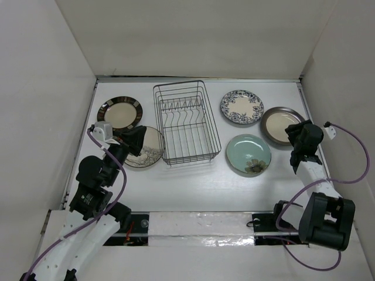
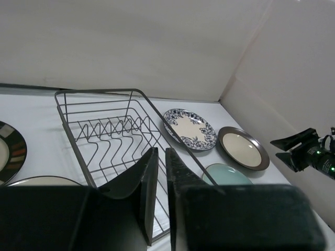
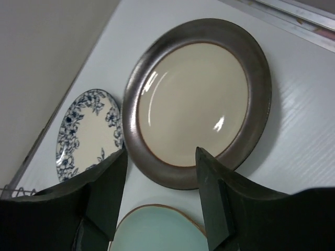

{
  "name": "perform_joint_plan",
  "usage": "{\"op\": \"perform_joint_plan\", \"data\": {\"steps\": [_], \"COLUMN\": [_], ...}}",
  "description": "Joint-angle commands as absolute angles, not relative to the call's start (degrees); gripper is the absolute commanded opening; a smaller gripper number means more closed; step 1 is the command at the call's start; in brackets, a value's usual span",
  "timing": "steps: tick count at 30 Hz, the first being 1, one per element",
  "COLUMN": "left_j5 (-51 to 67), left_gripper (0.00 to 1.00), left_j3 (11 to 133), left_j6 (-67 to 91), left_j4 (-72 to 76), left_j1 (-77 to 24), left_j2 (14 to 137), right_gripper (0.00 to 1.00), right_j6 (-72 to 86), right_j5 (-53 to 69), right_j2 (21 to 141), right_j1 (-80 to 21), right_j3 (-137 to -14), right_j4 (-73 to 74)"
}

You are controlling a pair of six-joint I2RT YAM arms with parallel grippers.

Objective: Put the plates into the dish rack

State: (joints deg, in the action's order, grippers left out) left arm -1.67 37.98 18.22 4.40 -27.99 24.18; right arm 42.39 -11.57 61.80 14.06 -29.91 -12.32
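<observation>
The green plate's rim by its flower has bare tabletop along its outer side. My right gripper should next move back from the beige plate (image 1: 278, 123) and down to close there.
The dish rack (image 1: 186, 123) stands empty mid-table, and also shows in the left wrist view (image 2: 104, 130). Five plates lie flat around it. The dark-rimmed cream plate (image 1: 120, 112) and the patterned-edge cream plate (image 1: 151, 149) lie to its left. The blue-floral plate (image 1: 241, 107), the grey-brown rimmed beige plate (image 1: 278, 123) and the pale green plate (image 1: 248, 153) lie to its right. My left gripper (image 1: 139, 138) hovers over the patterned-edge plate, jaws nearly together and empty (image 2: 161, 152). My right gripper (image 1: 297, 137) is open and empty above the beige plate's near rim (image 3: 162, 151).
White walls enclose the table on the left, back and right. The right wall runs close behind the beige plate (image 3: 193, 99). The blue-floral plate (image 3: 86, 130) and the green plate (image 3: 162, 230) lie just beside it. A taped strip (image 1: 199, 225) runs along the near edge.
</observation>
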Motion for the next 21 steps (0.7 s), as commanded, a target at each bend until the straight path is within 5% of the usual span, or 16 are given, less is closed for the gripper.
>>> {"op": "perform_joint_plan", "data": {"steps": [1, 3, 6, 16, 21], "left_j5": [-1.5, -1.4, -1.8, -1.1, -2.3], "left_gripper": [0.10, 0.30, 0.43, 0.46, 0.46], "left_j3": [39.4, 39.3, 39.3, 39.4, 39.2], "left_j6": [18.4, 18.4, 18.3, 18.2, 18.1], "left_j4": [5.9, 6.2, 6.1, 6.0, 6.1], "left_j1": [-27.8, -27.8, -27.8, -27.8, -27.8], "left_j2": [25.1, 24.9, 25.0, 24.7, 25.0], "right_gripper": [0.61, 0.61, 0.61, 0.58, 0.57], "right_j6": [47.8, 49.8, 51.7, 54.1, 50.0], "right_j5": [-16.2, -13.6, -9.3, -4.0, -3.4], "right_j2": [64.7, 67.3, 71.2, 75.5, 67.6], "right_j1": [17.1, 19.5, 23.5, 25.6, 20.6], "right_j3": [-29.2, -27.3, -26.7, -25.5, -24.0], "right_j4": [-17.0, -20.0, -21.9, -25.3, -20.7]}}
